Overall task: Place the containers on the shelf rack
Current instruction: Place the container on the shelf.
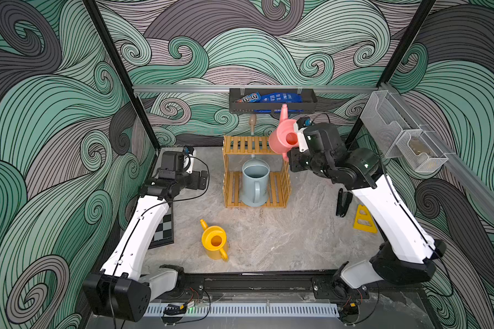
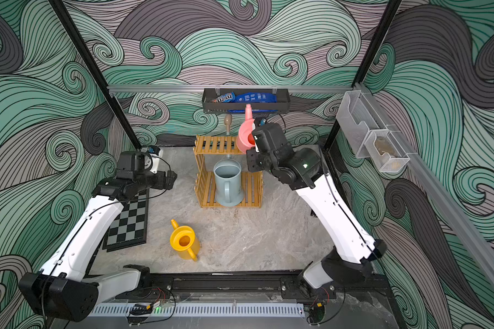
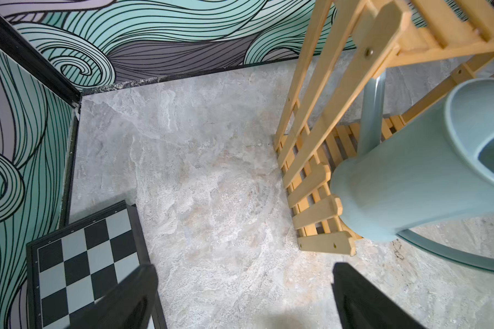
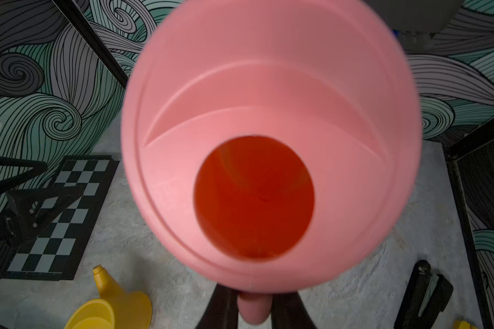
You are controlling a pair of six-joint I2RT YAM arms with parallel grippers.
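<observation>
My right gripper needs to move outward and toward the rack's middle next, as the rack's top shelf (image 1: 264, 146) lies outward of it, then release the pink watering can there.
The pink watering can (image 1: 283, 136) (image 2: 244, 136) (image 4: 268, 114) hangs over the right end of the shelf rack's (image 1: 246, 143) (image 2: 214, 143) (image 3: 325, 85) top tier. My right gripper (image 1: 290, 159) (image 4: 253, 307) is shut on its handle. The large blue-grey can (image 1: 254, 182) (image 2: 228, 182) (image 3: 411, 176) stands upright on the lower tier, its spout reaching back under the top tier. The yellow can (image 1: 214, 242) (image 2: 184, 242) (image 4: 109, 307) stands on the table in front of the rack. My left gripper (image 1: 204, 179) (image 2: 173, 178) (image 3: 244, 273) is open and empty, left of the rack.
A chessboard (image 1: 163, 230) (image 3: 83, 256) lies under the left arm. A black stapler (image 1: 343, 203) (image 4: 425, 293) and a yellow triangle ruler (image 1: 362, 219) lie right of the rack. A black tray (image 1: 271, 108) hangs on the back wall, and wire baskets (image 1: 405, 139) on the right wall.
</observation>
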